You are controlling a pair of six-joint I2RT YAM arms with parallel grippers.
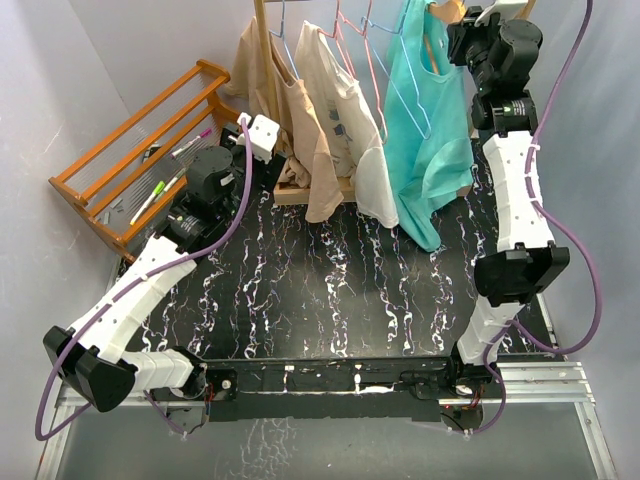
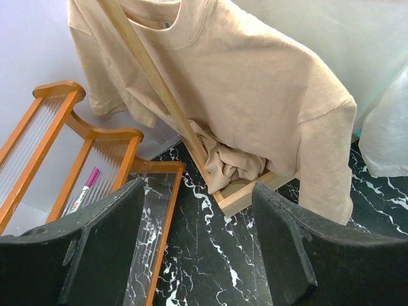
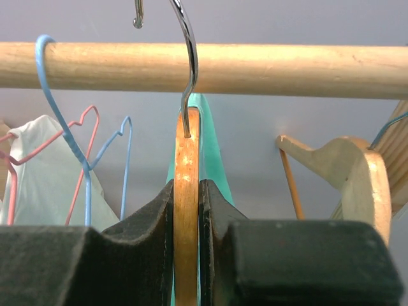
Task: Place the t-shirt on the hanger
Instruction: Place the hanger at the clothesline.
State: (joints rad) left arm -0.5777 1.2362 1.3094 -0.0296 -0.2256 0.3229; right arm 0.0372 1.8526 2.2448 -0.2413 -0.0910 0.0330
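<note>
The round wooden bar runs outward of my right gripper, below the raised tip of the hanger's hook. My right gripper will next bring the hanger down, rest its hook on the bar and let go.
The teal t-shirt (image 1: 425, 130) hangs from my right gripper at the back right, draped on the wooden hanger (image 3: 186, 172). In the right wrist view the hanger is seen edge-on, with teal cloth (image 3: 211, 153) behind it. Its metal hook (image 3: 189, 64) is over the round wooden rail (image 3: 287, 69). My right gripper (image 3: 186, 210) is shut on the hanger's top, just below the hook, and it also shows high in the top view (image 1: 468, 42). My left gripper (image 2: 197, 242) is open and empty, well above the table near the rack's base (image 1: 255, 150).
Beige shirts (image 1: 330, 110) hang left of the teal one, and one fills the left wrist view (image 2: 242, 83). Pink and blue wire hangers (image 3: 76, 140) hang on the rail. A second wooden hanger (image 3: 357, 172) is to the right. An orange wooden rack (image 1: 140, 150) holding markers stands at the left. The clothes rack's base frame (image 2: 248, 194) lies ahead.
</note>
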